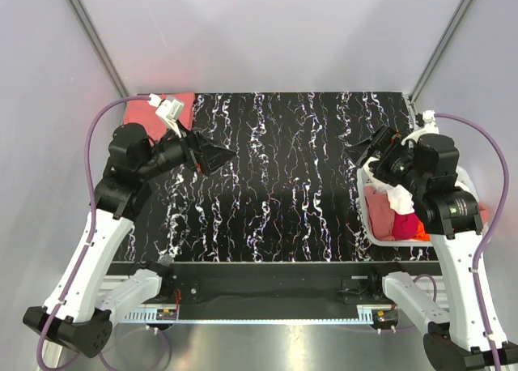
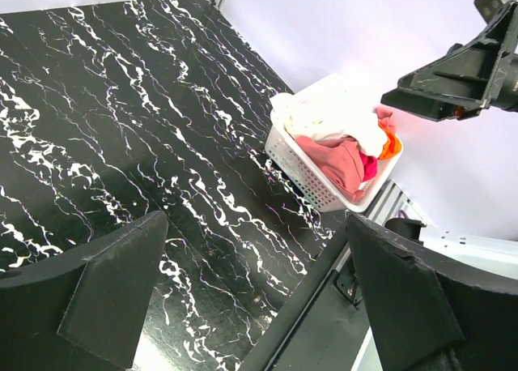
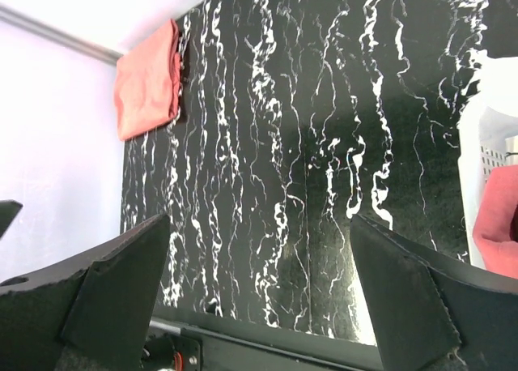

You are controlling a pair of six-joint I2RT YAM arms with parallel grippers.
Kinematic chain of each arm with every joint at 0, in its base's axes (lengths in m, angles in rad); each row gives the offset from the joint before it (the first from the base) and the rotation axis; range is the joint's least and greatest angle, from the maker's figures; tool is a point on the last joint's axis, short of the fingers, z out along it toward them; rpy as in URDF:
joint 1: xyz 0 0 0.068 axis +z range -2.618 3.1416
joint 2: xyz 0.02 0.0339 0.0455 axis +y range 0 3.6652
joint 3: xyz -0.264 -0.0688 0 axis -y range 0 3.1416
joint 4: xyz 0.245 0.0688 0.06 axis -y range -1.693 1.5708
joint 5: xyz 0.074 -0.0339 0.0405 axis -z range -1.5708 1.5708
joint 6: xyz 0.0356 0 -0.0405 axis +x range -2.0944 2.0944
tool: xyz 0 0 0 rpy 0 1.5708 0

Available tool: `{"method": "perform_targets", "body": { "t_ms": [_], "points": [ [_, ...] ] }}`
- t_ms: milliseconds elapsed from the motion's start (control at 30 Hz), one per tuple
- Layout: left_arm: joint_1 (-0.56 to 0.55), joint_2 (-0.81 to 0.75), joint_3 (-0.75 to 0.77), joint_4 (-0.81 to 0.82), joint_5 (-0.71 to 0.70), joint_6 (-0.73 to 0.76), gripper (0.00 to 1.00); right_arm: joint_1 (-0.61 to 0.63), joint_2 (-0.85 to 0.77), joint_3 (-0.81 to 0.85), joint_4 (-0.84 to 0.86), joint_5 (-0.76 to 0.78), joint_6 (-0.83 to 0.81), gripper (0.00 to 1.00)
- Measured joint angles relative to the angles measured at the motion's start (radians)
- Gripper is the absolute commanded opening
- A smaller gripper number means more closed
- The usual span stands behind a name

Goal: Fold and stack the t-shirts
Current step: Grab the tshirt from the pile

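Observation:
The topmost cream-white t-shirt (image 1: 399,197) lies below my right gripper and to its right in the top view, so next I swing there, tilt down and descend.
A folded salmon-pink t-shirt (image 1: 166,109) lies at the far left corner of the black marbled mat; it also shows in the right wrist view (image 3: 147,81). The other t-shirts sit heaped in the white slatted basket (image 1: 368,221) at the right edge: cream-white (image 2: 332,116), dusty pink (image 2: 340,160), magenta (image 1: 405,223) and orange (image 2: 391,147). My left gripper (image 1: 217,156) is open and empty, held above the mat's left part. My right gripper (image 1: 366,150) is open and empty, above the mat just left of the basket.
The black white-veined mat (image 1: 283,176) covers the table between the arms. Pale walls enclose the cell on three sides. A metal rail (image 1: 267,306) runs along the near edge by the arm bases.

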Motion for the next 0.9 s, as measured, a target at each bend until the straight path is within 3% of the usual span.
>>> {"method": "perform_targets", "body": {
  "t_ms": [367, 500, 567, 700, 900],
  "points": [
    [0.0, 0.0, 0.016, 0.019, -0.023, 0.018, 0.99, 0.0, -0.029, 0.035, -0.039, 0.078, 0.136, 1.0],
    [0.0, -0.004, -0.117, 0.224, 0.012, -0.111, 0.99, 0.001, -0.05, 0.072, -0.115, 0.196, 0.146, 1.0],
    [-0.002, 0.03, -0.217, 0.36, 0.074, -0.225, 0.99, 0.0, 0.002, 0.145, -0.202, 0.306, 0.151, 1.0],
    [-0.009, 0.138, -0.234, 0.353, 0.107, -0.234, 0.99, -0.022, 0.208, 0.284, -0.351, 0.512, 0.179, 1.0],
    [-0.009, 0.112, -0.245, 0.253, 0.032, -0.137, 0.99, -0.15, 0.325, 0.165, -0.437, 0.632, 0.239, 0.96]
  ]
}}
